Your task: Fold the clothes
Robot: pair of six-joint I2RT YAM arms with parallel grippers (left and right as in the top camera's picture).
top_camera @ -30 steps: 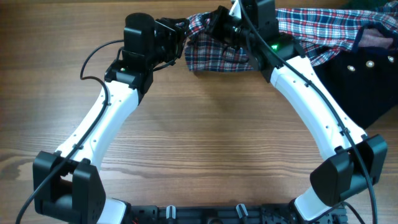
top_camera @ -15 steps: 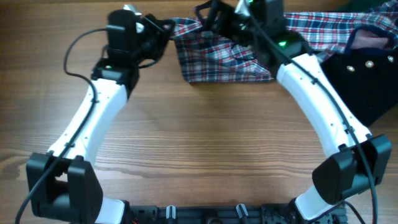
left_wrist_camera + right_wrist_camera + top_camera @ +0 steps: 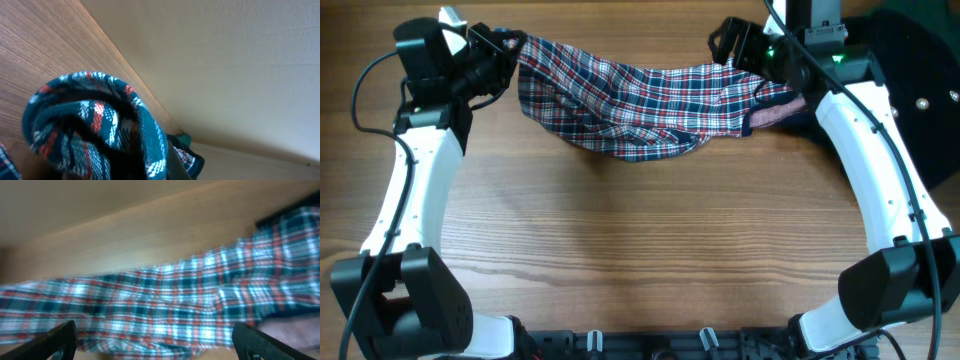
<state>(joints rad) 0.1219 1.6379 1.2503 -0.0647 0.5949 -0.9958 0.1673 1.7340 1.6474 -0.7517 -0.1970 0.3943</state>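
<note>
I should first tip my right gripper down, then lower it, to get onto the plaid's unheld end [image 3: 772,92] [image 3: 287,287] beside the pinkish fold.
The clothes [image 3: 640,95], one red, white and navy plaid garment, hang stretched in a sagging band across the far part of the table. At the far left my left gripper [image 3: 506,48] is shut on the garment's left end. In the left wrist view a bunched plaid fold [image 3: 95,130] fills the lower frame and hides the fingers. My right gripper [image 3: 725,42] hovers over the garment's right part. In the right wrist view the right gripper [image 3: 160,345] is open, its two black fingertips [image 3: 55,340] wide apart, with the plaid cloth [image 3: 175,300] lying beyond them and nothing between them.
A black garment with small metal studs [image 3: 920,95] lies at the far right, touching the plaid's right end, where a pinkish fold [image 3: 775,112] shows. Bare wooden tabletop [image 3: 640,230] stretches from the garment to the arm bases at the near edge.
My left gripper closed on the plaid cloth and pulled it far to the left, spreading it out. The right gripper let go, opened wide and moved right.
</note>
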